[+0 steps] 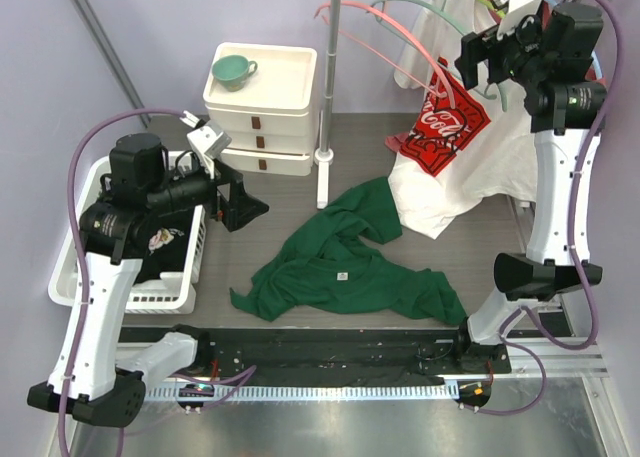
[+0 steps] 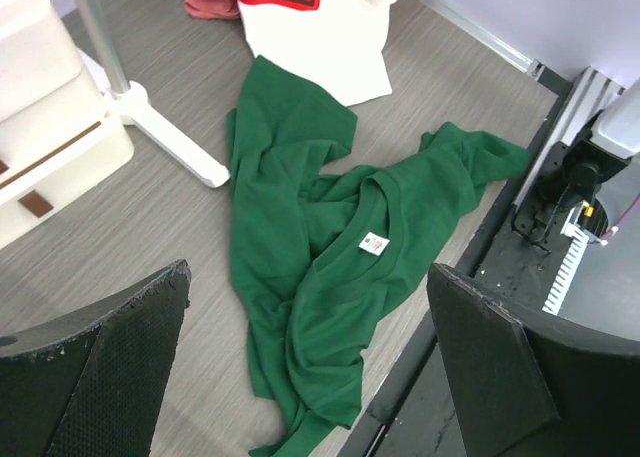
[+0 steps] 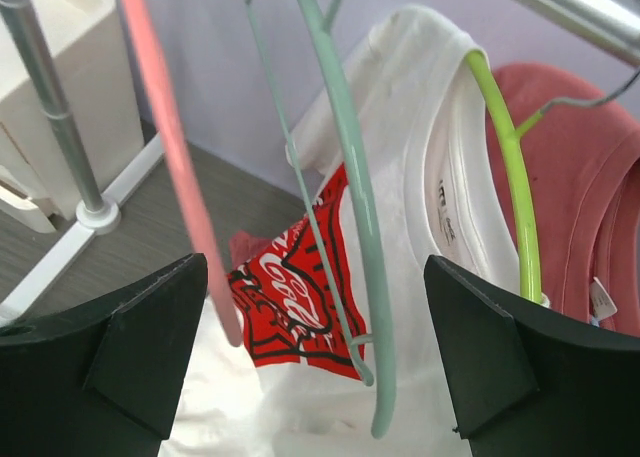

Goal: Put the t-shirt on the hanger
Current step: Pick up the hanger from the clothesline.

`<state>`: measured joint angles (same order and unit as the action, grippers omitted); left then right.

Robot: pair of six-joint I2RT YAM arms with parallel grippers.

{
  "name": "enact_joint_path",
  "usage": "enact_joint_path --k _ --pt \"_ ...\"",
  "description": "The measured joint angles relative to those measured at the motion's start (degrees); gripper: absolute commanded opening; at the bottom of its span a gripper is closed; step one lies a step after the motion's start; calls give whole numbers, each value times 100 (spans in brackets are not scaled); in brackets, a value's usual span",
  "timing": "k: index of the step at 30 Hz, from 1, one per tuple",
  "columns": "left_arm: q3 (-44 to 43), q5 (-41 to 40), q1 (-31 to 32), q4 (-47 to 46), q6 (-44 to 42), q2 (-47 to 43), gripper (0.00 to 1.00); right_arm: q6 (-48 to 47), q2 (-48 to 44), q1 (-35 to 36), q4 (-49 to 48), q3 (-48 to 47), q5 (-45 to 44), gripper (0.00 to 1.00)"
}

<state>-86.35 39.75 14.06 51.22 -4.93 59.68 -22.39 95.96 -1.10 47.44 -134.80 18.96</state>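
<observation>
The mint hanger arm's lower part [image 3: 372, 292] hangs below my right gripper's fingers, the pink tip near it, so I should lower them around the mint hanger alone next and close.
The dark green t-shirt [image 1: 340, 267] lies crumpled on the table, its white neck label [image 1: 341, 275] facing up; it also shows in the left wrist view [image 2: 320, 237]. My left gripper [image 1: 245, 205] is open and empty, held above the table left of the shirt [image 2: 308, 272]. The pale mint hanger [image 3: 360, 207] hangs from the rail at the back right. My right gripper [image 1: 485, 65] is raised to it and open [image 3: 315, 267]. The hanger's arm and thin lower bar sit between the jaws, and I see no contact.
A pink hanger [image 3: 170, 147] and a lime-green hanger [image 3: 505, 167] hang on either side of the mint one. The lime one carries a white shirt with red print [image 1: 470, 157], with a faded red shirt [image 3: 590, 197] behind. The rack pole [image 1: 328, 77], a drawer unit [image 1: 262, 97] and a white basket [image 1: 75, 267] stand at the left.
</observation>
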Motion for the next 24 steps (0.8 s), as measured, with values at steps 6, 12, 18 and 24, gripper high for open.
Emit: enact_joint_path --k 6,12,18,24 --pt "0 144 -7 -20 4 -33 100 -164 234 -415 -4 229 238 94" --pt "33 190 -13 -50 7 -35 100 -264 264 -393 -72 573 466 87" --pt "50 188 -22 -46 2 -42 100 -304 560 -389 -177 577 533 53" --pt "52 186 -22 -46 2 -44 100 -297 706 -389 -199 623 588 16"
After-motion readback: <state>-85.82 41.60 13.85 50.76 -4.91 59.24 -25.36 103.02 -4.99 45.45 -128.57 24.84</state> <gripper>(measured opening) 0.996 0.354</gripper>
